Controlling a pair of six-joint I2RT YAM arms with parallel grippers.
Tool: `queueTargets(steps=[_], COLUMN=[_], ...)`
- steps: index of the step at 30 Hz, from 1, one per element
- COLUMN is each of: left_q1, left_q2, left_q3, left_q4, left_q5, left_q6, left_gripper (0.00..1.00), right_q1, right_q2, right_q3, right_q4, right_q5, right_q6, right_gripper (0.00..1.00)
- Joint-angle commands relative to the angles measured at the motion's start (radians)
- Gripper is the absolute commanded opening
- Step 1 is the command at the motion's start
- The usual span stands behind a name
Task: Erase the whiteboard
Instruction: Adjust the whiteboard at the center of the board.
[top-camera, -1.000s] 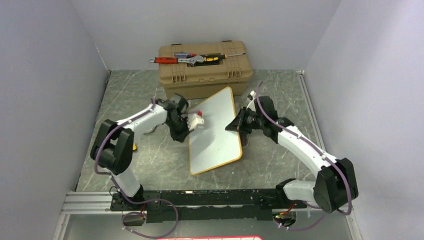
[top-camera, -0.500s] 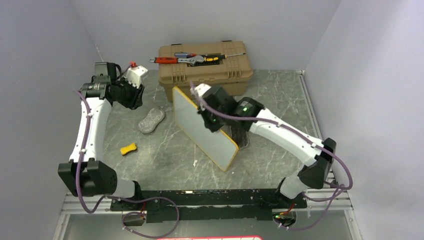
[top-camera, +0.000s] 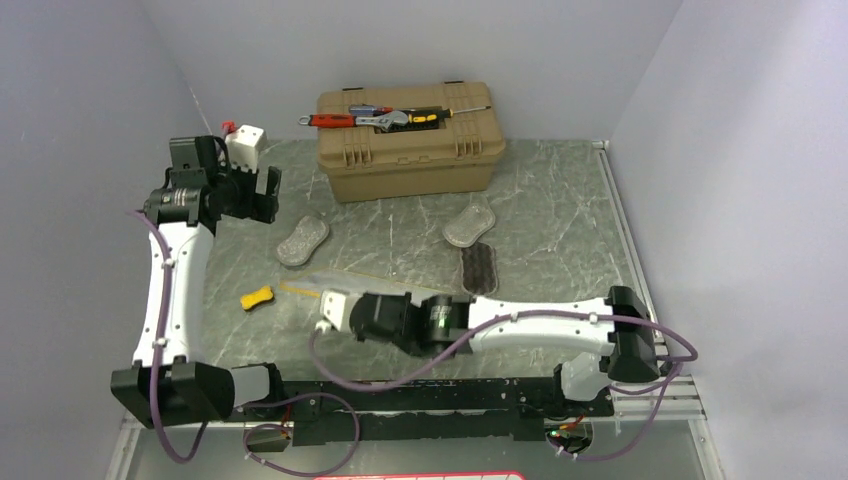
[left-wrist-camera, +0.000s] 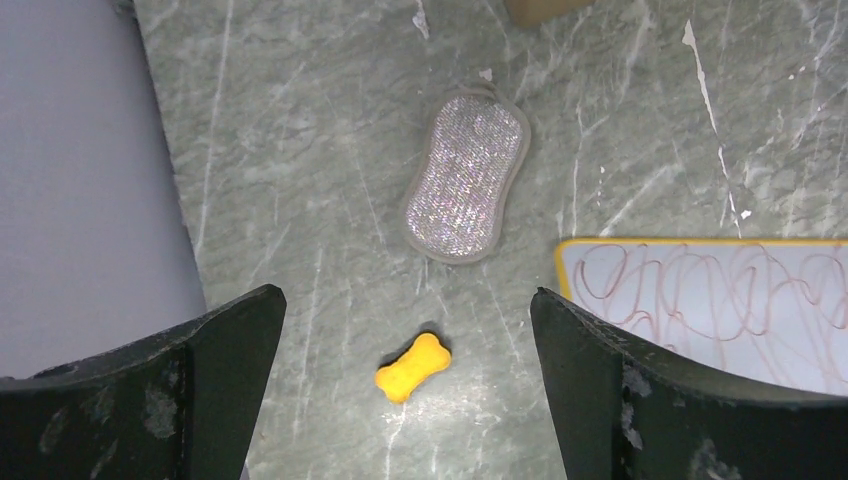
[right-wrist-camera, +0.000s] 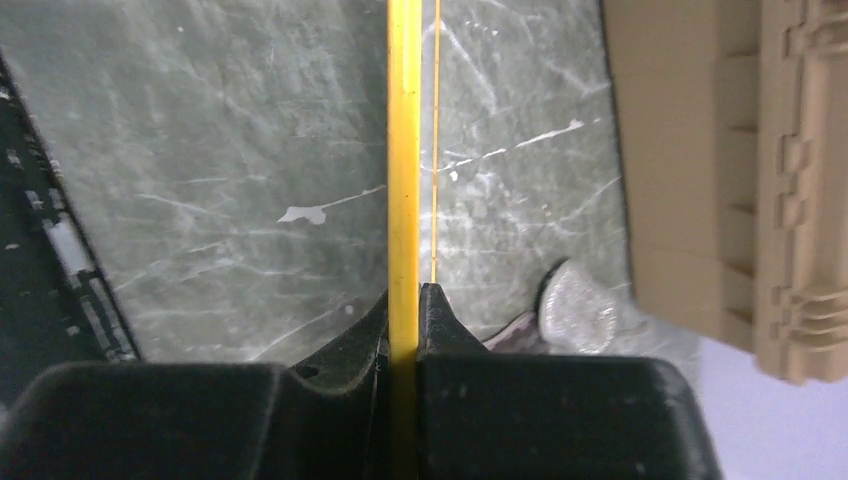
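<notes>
My right gripper should next move down and back to release the whiteboard's yellow rim (right-wrist-camera: 404, 150) on the near tabletop, as that part of the tabletop is below it and toward my base.
The whiteboard (left-wrist-camera: 700, 310) shows at the right of the left wrist view, white with a yellow rim and covered in reddish scribbles. From above it is only a thin yellow edge (top-camera: 300, 289) low over the table's near left. My right gripper (right-wrist-camera: 404, 300) is shut on its yellow rim (right-wrist-camera: 404, 150), the arm stretched low across the front (top-camera: 325, 302). My left gripper (left-wrist-camera: 405, 300) is open and holds nothing, high over the back left (top-camera: 255, 198). Below it lies a small orange bone-shaped piece (left-wrist-camera: 412, 367).
A tan toolbox (top-camera: 410, 150) with hand tools on its lid stands at the back. A glittery grey pad (top-camera: 303, 240) lies near the left arm. A second grey pad (top-camera: 470, 226) and a dark ridged pad (top-camera: 479, 268) lie at centre right. The left wall is close.
The left gripper left the board, rose to the back left and opened. The right arm carried the board from the table's middle down to the near left, now edge-on.
</notes>
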Motion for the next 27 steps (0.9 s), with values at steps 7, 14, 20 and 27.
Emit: queueTargets(steps=[7, 14, 20, 27], left_q1=[0.003, 0.003, 0.003, 0.002], left_q2=[0.088, 0.129, 0.153, 0.178], left_q3=[0.074, 0.088, 0.109, 0.125], left_q4=[-0.084, -0.119, -0.131, -0.151], left_q5=[0.072, 0.134, 0.194, 0.260], left_q6=[-0.084, -0.058, -0.036, -0.007], left_gripper=[0.99, 0.99, 1.00, 0.99], right_q1=[0.176, 0.207, 0.231, 0.239], right_q2=[0.102, 0.208, 0.190, 0.088], right_q3=[-0.449, -0.557, -0.595, -0.582], right_q4=[0.722, 0.834, 0.762, 0.538], right_q5=[0.301, 0.306, 0.307, 0.271], right_q6=[-0.199, -0.065, 0.095, 0.354], right_gripper=[0.00, 0.30, 0.73, 1.00])
